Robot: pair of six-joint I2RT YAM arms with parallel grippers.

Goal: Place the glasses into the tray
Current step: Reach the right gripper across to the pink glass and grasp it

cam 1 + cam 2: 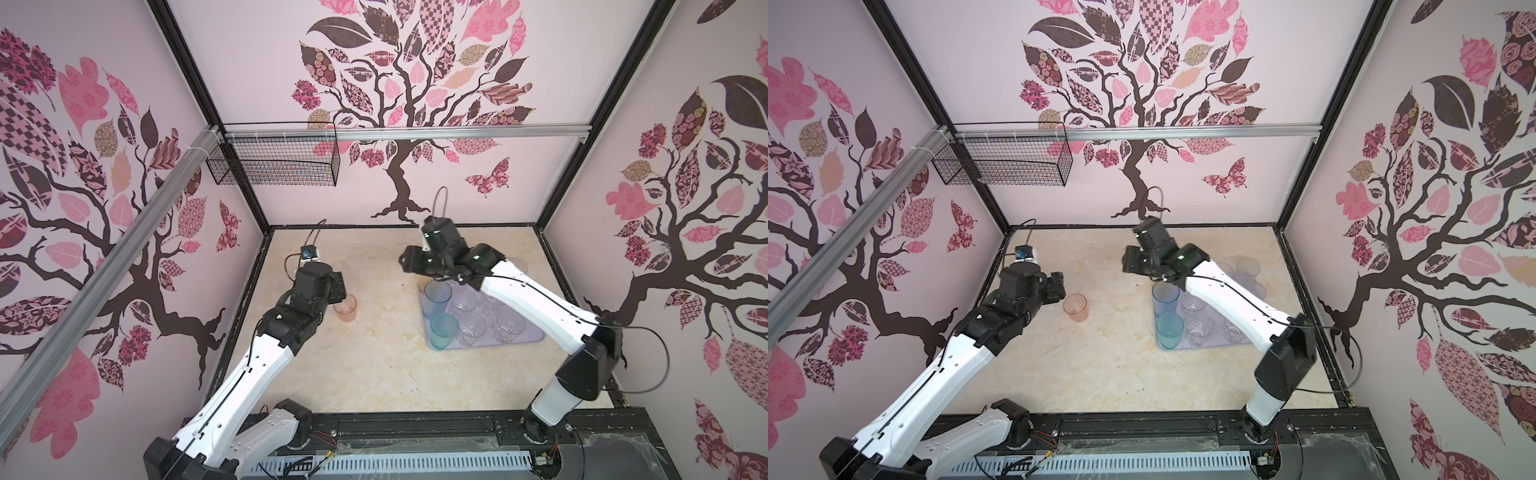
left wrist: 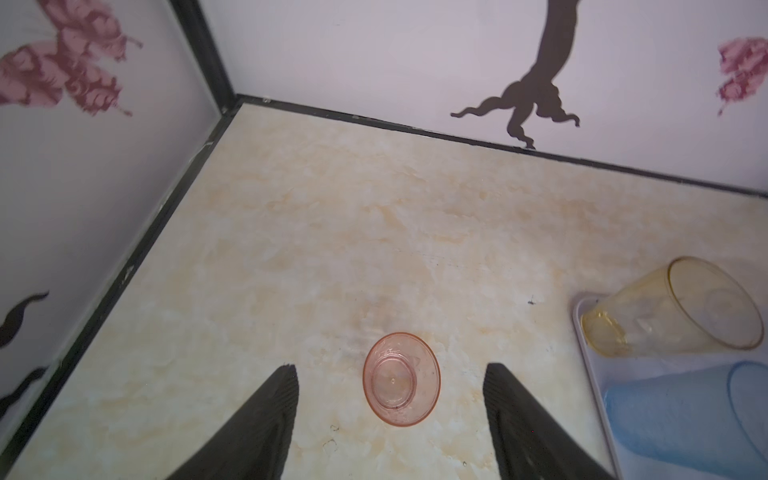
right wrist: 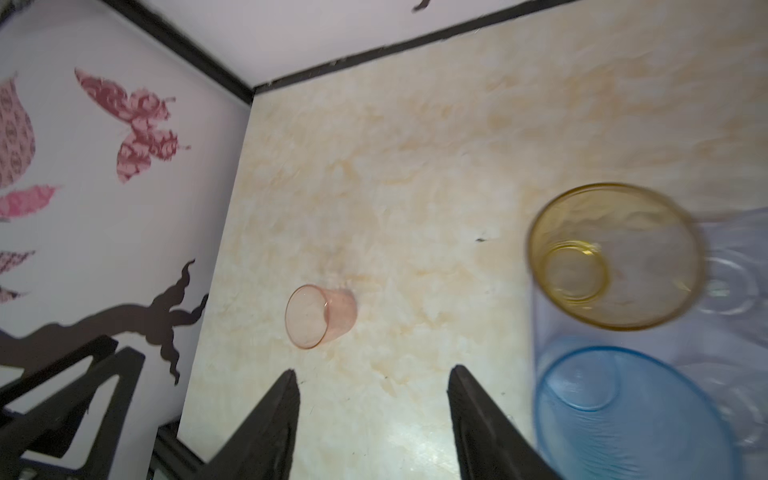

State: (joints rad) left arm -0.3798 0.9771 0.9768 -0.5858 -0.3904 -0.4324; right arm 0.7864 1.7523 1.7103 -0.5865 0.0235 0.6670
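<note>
My right gripper is high above the table, between the tray (image 1: 534,337) and the pink glass. It should move over and down next, astride the glass's tray side (image 1: 354,307), because the glass's open rim faces up.
A pink glass (image 1: 345,308) (image 1: 1076,308) stands upright on the table left of the tray (image 1: 534,337) (image 1: 1214,345). My left gripper (image 2: 391,369) hangs open well above the table, apart from it. The tray holds an amber glass (image 2: 673,309) (image 3: 615,257) at its far left corner, a tall blue glass (image 1: 437,296) (image 1: 1165,296), a teal glass (image 1: 443,330) (image 1: 1170,331) and several clear glasses (image 1: 469,329). My right gripper (image 3: 374,372) (image 1: 409,259) is open and empty, above the table beside the amber glass.
A black wire basket (image 1: 274,160) hangs on the back wall at the left. Enclosure walls with black frame edges close in the table. More clear glasses (image 1: 1248,268) stand behind the right arm; whether they are in the tray I cannot tell.
</note>
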